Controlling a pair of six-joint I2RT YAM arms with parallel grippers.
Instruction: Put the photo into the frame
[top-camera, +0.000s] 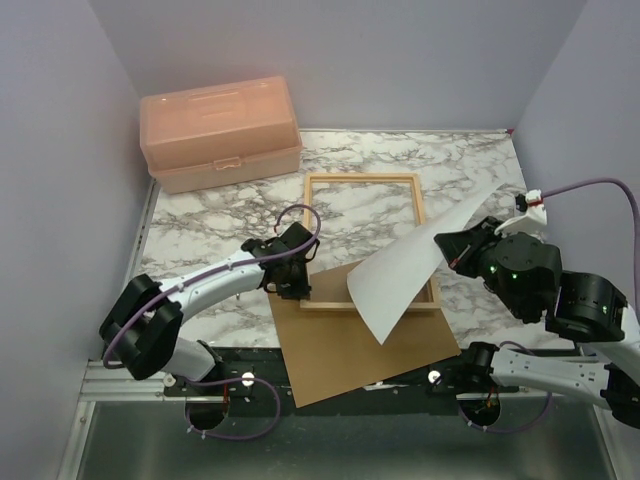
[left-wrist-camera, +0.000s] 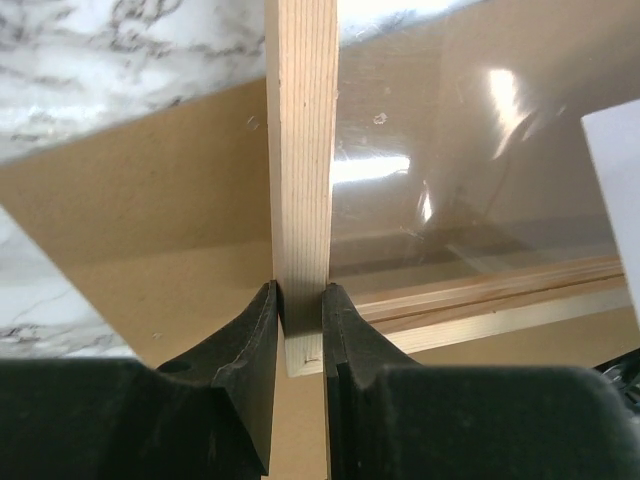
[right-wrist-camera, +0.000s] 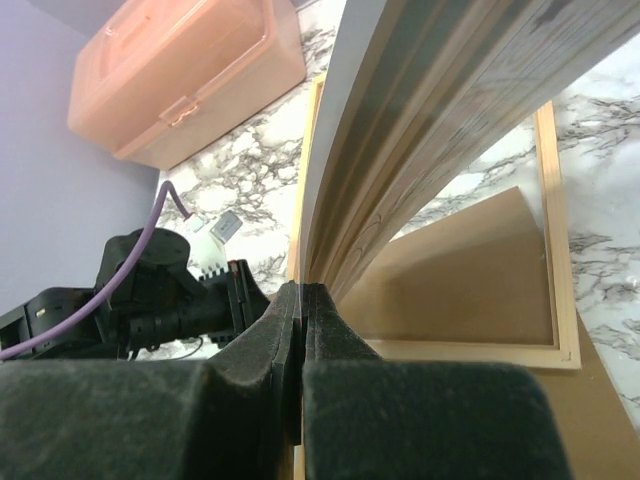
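Note:
I will next use my left gripper to drag the frame's bar by the frame's near corner back and to the left in the top view.
The frame of thin light-wood bars lies flat on the marble table, its near end resting on a brown backing board. My left gripper is shut on the frame's left bar just at the near-left corner. The photo hangs curved over the frame's right half with its white back up. My right gripper is shut on its right edge. In the right wrist view the photo arches up and away from the pinched fingers. A reflective glass sheet sits inside the frame.
A peach plastic toolbox stands at the back left, beyond the frame. The backing board reaches to the table's near edge between the two arm bases. Purple walls close in both sides.

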